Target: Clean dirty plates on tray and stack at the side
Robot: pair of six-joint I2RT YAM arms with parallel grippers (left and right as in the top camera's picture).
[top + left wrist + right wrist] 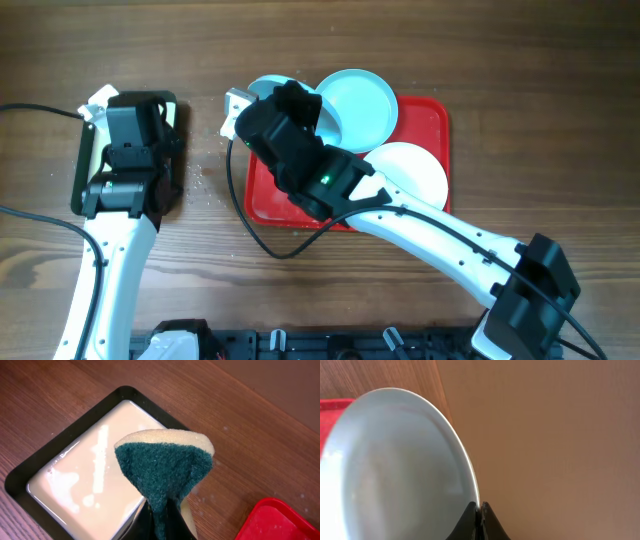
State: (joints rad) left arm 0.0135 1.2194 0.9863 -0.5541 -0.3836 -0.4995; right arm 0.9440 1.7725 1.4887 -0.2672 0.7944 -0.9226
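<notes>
The tabletop past the white plate is clear, so the robot's right gripper will swing to the right in the overhead view, then go down and release the second pale blue plate's rim there.
The red tray (270, 205) lies at the table's middle. A pale blue plate (355, 105) rests at its far edge and a white plate (412, 170) at its right side. My right gripper (480, 507) is shut on the rim of a second pale blue plate (400, 465), holding it tilted over the tray's far left corner (268, 86). My left gripper (165, 522) is shut on a green and yellow sponge (162, 465), held above the cream tray (85, 480). The tray's corner shows in the left wrist view (272, 522).
The dark-rimmed cream tray (78, 170) lies at the left under my left arm. Small pale specks dot the wood between the two trays (208, 170). My right arm crosses over the red tray from the front right.
</notes>
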